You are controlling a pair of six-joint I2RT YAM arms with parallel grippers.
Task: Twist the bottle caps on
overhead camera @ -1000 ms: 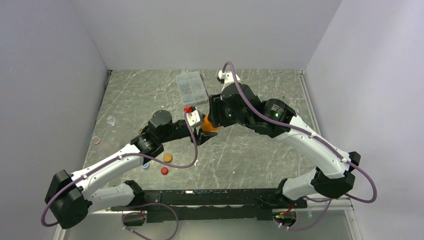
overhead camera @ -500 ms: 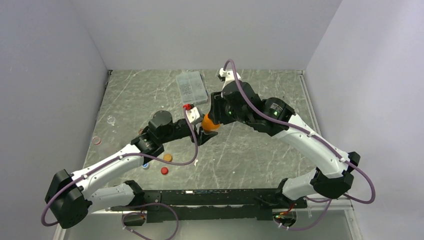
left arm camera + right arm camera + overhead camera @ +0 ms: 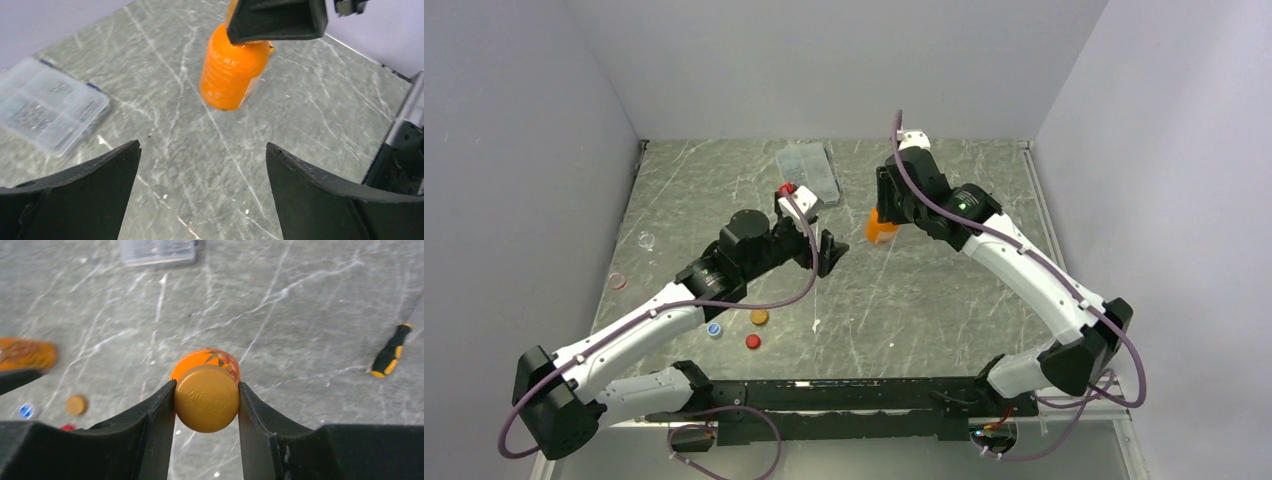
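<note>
The robot's right gripper will next lower the capped orange bottle it holds, away from the left gripper, onto bare table (image 3: 900, 244) (image 3: 244, 351).
An orange bottle (image 3: 879, 230) (image 3: 231, 70) hangs tilted high above the table. Its orange cap (image 3: 206, 399) sits on the neck, and my right gripper (image 3: 206, 386) (image 3: 883, 213) is shut on that cap, with the bottle body (image 3: 220, 357) showing beyond it. My left gripper (image 3: 202, 146) (image 3: 829, 252) stands wide open to the bottle's left with only table between its fingers. Three loose caps lie near the left arm: blue-and-white (image 3: 713, 329), orange (image 3: 759, 317) and red (image 3: 753, 341). A blurred orange shape (image 3: 27, 354), perhaps another bottle, lies at the right wrist view's left edge.
A flat clear compartment box (image 3: 807, 172) (image 3: 47, 112) lies at the back centre. Two small dishes, one clear and one red-tinted (image 3: 645, 240) (image 3: 618, 282), sit at the far left. A black-and-yellow screwdriver (image 3: 390, 351) lies on the table to the bottle's right in the right wrist view.
My left gripper has opened, let go of the orange bottle and drawn back to the left. The right gripper has carried the bottle by its cap to the right and farther back.
</note>
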